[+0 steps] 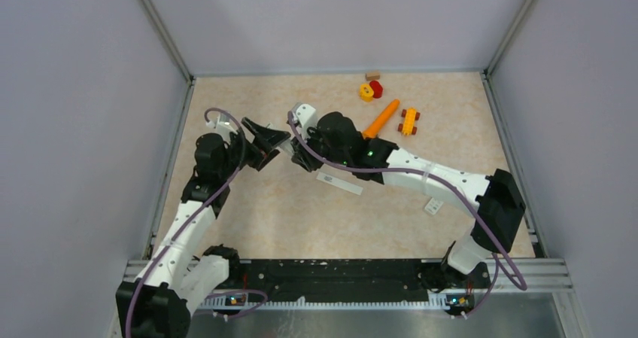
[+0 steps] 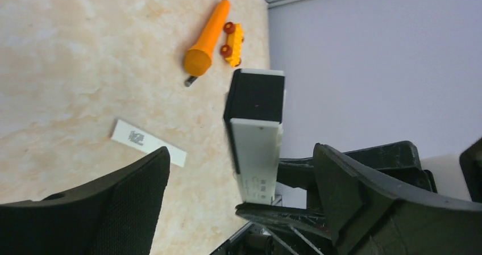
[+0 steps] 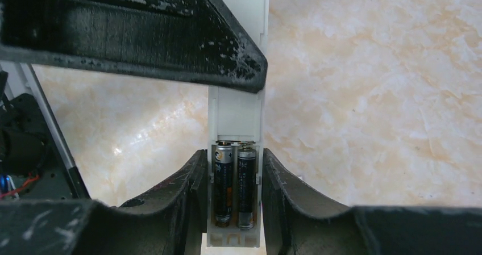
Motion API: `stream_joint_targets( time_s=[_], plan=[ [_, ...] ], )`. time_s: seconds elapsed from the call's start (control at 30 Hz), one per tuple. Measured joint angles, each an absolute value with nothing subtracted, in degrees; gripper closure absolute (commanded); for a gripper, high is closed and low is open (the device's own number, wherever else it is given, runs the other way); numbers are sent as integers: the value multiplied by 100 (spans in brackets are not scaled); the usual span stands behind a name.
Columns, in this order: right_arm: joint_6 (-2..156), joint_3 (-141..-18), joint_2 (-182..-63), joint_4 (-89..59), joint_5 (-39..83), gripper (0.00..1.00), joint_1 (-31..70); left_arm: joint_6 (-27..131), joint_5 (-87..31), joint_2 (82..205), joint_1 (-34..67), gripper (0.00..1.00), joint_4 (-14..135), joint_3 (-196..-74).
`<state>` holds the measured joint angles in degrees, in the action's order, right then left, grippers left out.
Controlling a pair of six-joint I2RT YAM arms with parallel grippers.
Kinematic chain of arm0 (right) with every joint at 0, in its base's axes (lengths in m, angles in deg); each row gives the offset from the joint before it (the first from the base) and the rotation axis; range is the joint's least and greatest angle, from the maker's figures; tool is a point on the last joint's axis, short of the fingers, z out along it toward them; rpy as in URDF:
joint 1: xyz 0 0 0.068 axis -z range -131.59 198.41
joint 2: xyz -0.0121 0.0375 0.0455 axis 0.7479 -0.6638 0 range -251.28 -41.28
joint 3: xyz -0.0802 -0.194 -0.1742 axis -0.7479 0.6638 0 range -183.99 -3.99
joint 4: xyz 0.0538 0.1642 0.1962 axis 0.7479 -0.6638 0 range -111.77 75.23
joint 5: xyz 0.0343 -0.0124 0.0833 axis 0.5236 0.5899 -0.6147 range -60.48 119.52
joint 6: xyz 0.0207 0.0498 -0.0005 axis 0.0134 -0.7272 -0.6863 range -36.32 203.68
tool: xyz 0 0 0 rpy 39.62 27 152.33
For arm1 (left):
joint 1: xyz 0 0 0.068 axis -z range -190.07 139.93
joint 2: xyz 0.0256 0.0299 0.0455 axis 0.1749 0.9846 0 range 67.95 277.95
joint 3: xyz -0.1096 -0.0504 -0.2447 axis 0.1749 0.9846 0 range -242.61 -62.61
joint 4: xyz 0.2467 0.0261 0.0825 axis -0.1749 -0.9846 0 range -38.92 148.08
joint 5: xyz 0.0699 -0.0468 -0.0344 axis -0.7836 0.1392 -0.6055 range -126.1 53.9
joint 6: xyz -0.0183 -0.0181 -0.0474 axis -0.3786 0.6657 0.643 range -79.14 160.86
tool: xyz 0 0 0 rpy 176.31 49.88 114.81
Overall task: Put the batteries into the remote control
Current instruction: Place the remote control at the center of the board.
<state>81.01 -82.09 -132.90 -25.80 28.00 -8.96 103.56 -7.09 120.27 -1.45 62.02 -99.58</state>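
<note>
I will move my right gripper down and back past the white strip and let go of the remote on the tabletop, because that bare patch (image 1: 328, 208) is below and back from my gripper.
My right gripper (image 3: 234, 172) is shut on the slim white remote control (image 3: 235, 110), clamping the sides of its open battery bay. Two batteries (image 3: 223, 184) lie side by side in the bay. In the left wrist view the remote (image 2: 257, 147) stands on end with its black section on top. My left gripper (image 2: 241, 153) is open, and the remote sits between its fingers (image 2: 136, 198) without touching them. In the top view the left gripper (image 1: 265, 138) and the right gripper (image 1: 299, 153) meet at the table's middle, and the remote is mostly hidden there.
A white strip with a printed label (image 1: 338, 181) lies on the table under the right arm. An orange carrot toy (image 1: 381, 118) and a yellow toy car (image 1: 408, 121) lie behind. A tiny dark cylinder (image 2: 190, 81) lies at the carrot's thick end. Small toys (image 1: 370, 89) sit at the back.
</note>
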Motion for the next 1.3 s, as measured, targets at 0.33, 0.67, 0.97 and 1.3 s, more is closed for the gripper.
stream_joint_targets(
  time_s=[0.33,0.67,0.97,1.3],
  plan=[
    [8763,-7317,-13196,-2921,2372,99,-767,9591,-1874,11401,-711,1,4805,-10024],
    [9410,-6273,-13196,-3325,1867,100,-771,9016,-1769,11661,-1094,1,4397,-10258],
    [9875,-6242,-13567,-3386,1957,99,-773,8933,-1421,11922,-1109,1,4438,-10258],
    [9928,-6251,-14070,-3587,2005,69,-784,8909,-1399,11922,-1111,1,4464,-10258]
  ],
)
